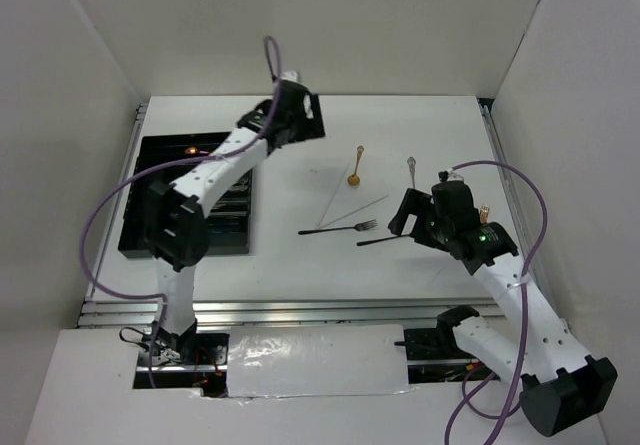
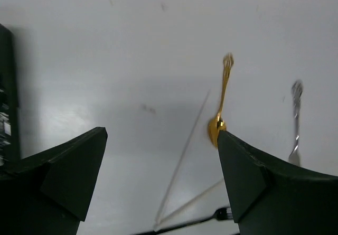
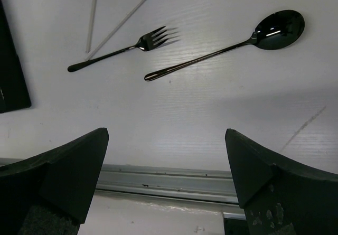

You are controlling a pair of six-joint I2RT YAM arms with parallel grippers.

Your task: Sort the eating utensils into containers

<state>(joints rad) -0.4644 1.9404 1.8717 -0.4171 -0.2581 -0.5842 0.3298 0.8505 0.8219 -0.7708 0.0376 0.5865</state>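
The gold spoon's bowl [image 1: 353,179] [image 2: 214,129] lies below my left gripper and to its right in the top view, so I will bring the open fingers that way down around it.
The black tray [image 1: 150,197] lies at the left, with a gold glint and some silvery pieces in its compartments. On the white table lie a gold spoon [image 1: 355,167], a small silver utensil [image 1: 412,171], two pale chopsticks [image 1: 345,201], a black fork [image 1: 340,229] and a black spoon [image 1: 383,239]. My left gripper [image 1: 305,115] is open and empty, raised over the far table beyond the chopsticks [image 2: 182,161] and gold spoon [image 2: 222,105]. My right gripper [image 1: 415,215] is open and empty, above the black spoon's [image 3: 227,45] bowl end, with the fork [image 3: 121,48] beside it.
Another small gold-tinted utensil [image 1: 484,212] lies by the right wall behind the right arm. An aluminium rail [image 3: 169,178] runs along the table's near edge. White walls close in the left, right and far sides. The tray's edge shows in both wrist views [image 2: 6,97] [image 3: 10,82].
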